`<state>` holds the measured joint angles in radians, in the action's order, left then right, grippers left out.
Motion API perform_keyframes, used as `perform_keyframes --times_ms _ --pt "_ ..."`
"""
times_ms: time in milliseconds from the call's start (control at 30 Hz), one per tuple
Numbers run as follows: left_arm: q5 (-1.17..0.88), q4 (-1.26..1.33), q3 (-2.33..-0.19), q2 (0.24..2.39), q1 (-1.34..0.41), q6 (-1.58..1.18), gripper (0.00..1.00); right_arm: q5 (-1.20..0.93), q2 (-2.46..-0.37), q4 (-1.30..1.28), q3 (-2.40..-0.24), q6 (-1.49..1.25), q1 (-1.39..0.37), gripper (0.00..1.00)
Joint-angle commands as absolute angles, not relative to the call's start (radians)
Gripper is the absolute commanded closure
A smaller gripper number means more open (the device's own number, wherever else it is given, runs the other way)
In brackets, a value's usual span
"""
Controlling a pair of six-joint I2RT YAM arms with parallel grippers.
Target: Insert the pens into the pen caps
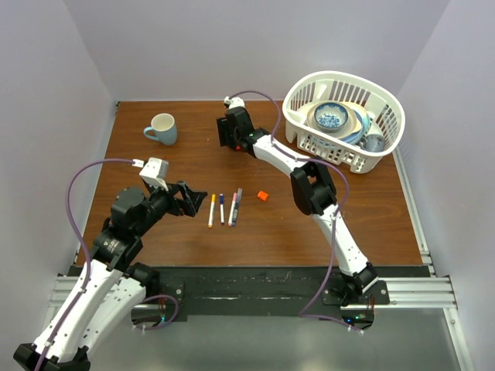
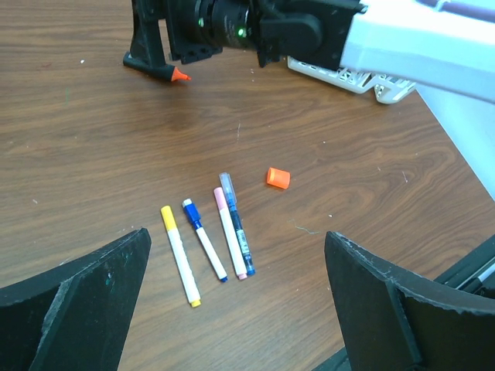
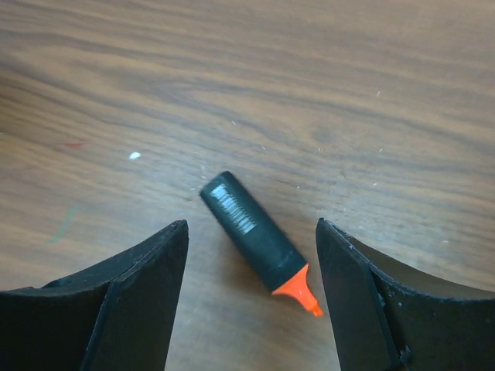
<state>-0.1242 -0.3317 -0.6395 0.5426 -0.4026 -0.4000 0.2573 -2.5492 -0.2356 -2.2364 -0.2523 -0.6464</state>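
Observation:
I need to reach outward with my left gripper to the black marker next. I should lower it onto its black body (image 2: 152, 69) and leave the bare orange tip clear.
Several slim pens lie side by side on the brown table (image 1: 155, 232): a white one with a yellow cap (image 2: 179, 255), a white one with a blue cap (image 2: 203, 239), a white one with a pink cap (image 2: 230, 232) and a dark blue one (image 2: 238, 232). They also show in the top view (image 1: 224, 209). A loose orange pen cap (image 2: 278, 178) (image 1: 263, 196) lies just to their right. My left gripper (image 2: 238, 259) (image 1: 192, 199) is open and empty, just left of the pens. My right gripper (image 3: 251, 232) (image 1: 226, 141) is open at the table's far middle, its fingers either side of a short black marker (image 3: 251, 224) with a bare orange tip.
A pale blue mug (image 1: 162, 128) stands at the far left. A white basket (image 1: 305, 139) holding bowls sits at the far right. The black marker also shows under the right gripper in the left wrist view (image 2: 158, 71). The right arm reaches across the table's right middle.

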Motion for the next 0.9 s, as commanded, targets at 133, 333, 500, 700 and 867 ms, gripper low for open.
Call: perform_keyframes --times_ms 133,333,500,700,867 --pt "-0.089 -0.314 -0.629 0.512 -0.407 -0.387 0.0 0.19 -2.651 -0.164 -2.362 -0.351 -0.634 0.27" --pt "-0.089 -0.316 -0.634 0.532 -0.407 -0.387 0.0 0.025 -2.669 -0.167 -2.353 -0.394 -0.63 0.27" --pt "-0.08 -0.321 -0.632 0.523 -0.408 -0.388 0.0 -0.034 -2.631 -0.163 -2.257 -0.39 -0.632 0.26" --pt "-0.069 -0.324 -0.633 0.529 -0.407 -0.388 0.0 -0.255 -2.643 -0.252 -2.251 -0.348 -0.644 0.27" --pt "-0.074 -0.321 -0.632 0.532 -0.407 -0.387 0.0 -0.239 -2.563 -0.276 -2.132 -0.278 -0.683 0.27"
